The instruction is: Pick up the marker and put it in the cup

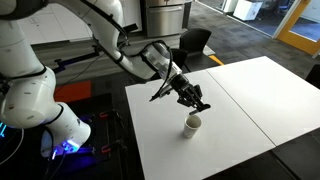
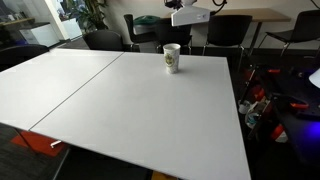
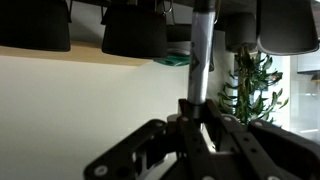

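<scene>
My gripper holds the marker [image 3: 201, 55] and will move toward the white cup [image 1: 193, 123] and lower the marker into the cup's opening.
The white cup [image 1: 193, 123] stands upright on the white table [image 1: 250, 100]; it also shows in an exterior view [image 2: 172, 58] near the table's far edge. My gripper [image 1: 193, 98] is held well above the cup and a little to its side. In the wrist view the gripper [image 3: 200, 125] is shut on the marker [image 3: 201, 55], a light grey thin stick that rises from between the fingers. In an exterior view the marker pokes out sideways from the gripper. Only the gripper's white body [image 2: 190, 15] shows at the top edge of an exterior view.
Black office chairs [image 2: 230, 30] stand behind the table, and one [image 1: 195, 42] at its far side. A green plant [image 3: 255, 85] is at the right of the wrist view. The robot's base [image 1: 40, 110] and red equipment [image 2: 262, 100] sit beside the table's edge.
</scene>
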{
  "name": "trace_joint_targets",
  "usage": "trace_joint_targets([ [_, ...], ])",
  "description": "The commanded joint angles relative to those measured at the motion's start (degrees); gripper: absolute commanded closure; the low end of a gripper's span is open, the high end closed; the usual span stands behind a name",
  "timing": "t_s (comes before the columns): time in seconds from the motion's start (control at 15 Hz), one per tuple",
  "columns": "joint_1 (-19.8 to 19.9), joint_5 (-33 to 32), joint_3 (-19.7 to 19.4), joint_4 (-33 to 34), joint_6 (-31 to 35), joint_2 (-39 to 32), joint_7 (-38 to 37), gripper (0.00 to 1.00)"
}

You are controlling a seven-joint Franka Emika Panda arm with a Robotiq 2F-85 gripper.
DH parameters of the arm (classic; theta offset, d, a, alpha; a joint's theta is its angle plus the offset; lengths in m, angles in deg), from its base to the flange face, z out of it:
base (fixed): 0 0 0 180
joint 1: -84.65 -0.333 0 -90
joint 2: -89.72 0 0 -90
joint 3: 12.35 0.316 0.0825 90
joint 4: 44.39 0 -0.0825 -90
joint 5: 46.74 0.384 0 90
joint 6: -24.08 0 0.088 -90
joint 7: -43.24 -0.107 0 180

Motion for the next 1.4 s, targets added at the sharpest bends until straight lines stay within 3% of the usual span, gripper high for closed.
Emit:
trace_joint_targets([
  [0.0,1.16,-2.93,0.60,-0.13,0.14,-1.97,-4.58,0.95],
  [1.33,2.24,-10.34,2.22,8.64,1.18,-16.03,-7.06,0.95],
])
